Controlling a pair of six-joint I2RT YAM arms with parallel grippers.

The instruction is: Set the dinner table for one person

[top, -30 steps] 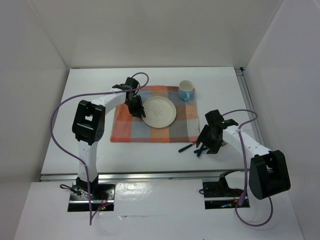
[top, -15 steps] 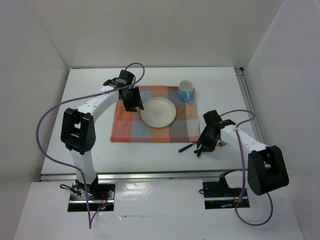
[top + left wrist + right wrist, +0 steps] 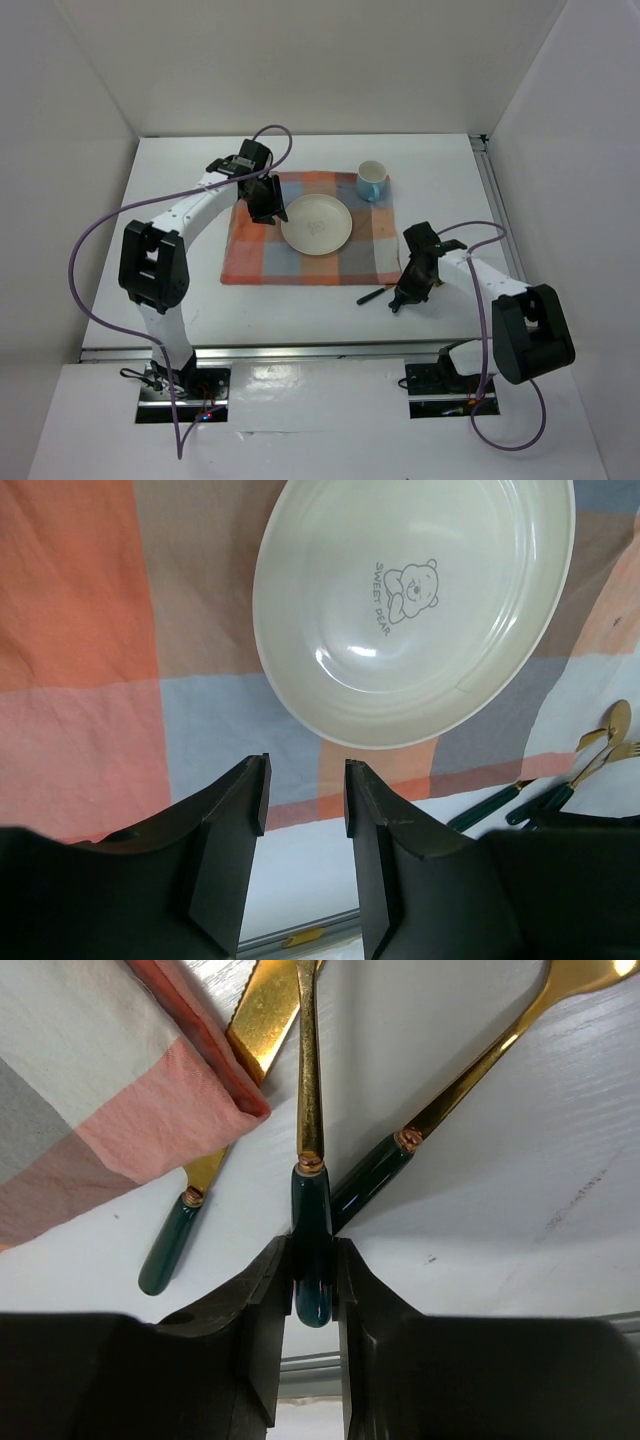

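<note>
I will next lift my right gripper outward toward the plate, turning the utensil. Then I will lower it onto the mat between plate and knife (image 3: 377, 252), where the cloth is empty.
The white dinner table (image 3: 180, 210) carries an orange-and-blue checked mat (image 3: 255, 255) with a cream plate (image 3: 316, 223) on it. The plate fills the top of the left wrist view (image 3: 415, 600). My left gripper (image 3: 264, 204) hovers at the plate's left edge, open and empty (image 3: 305, 785). My right gripper (image 3: 406, 291) is down at the mat's near right corner. In the right wrist view it (image 3: 312, 1252) is shut on the dark green handle of a gold utensil (image 3: 308, 1090). A gold knife (image 3: 190, 1220) and another green-handled piece (image 3: 400, 1165) lie either side of it.
A light blue cup (image 3: 372, 180) stands on the mat's far right corner. A metal rail (image 3: 300, 351) runs along the table's near edge. White walls enclose the table at the left, back and right.
My left gripper rose from the plate's left rim, its elbow swinging left. My right gripper moved slightly left and down onto the cutlery.
</note>
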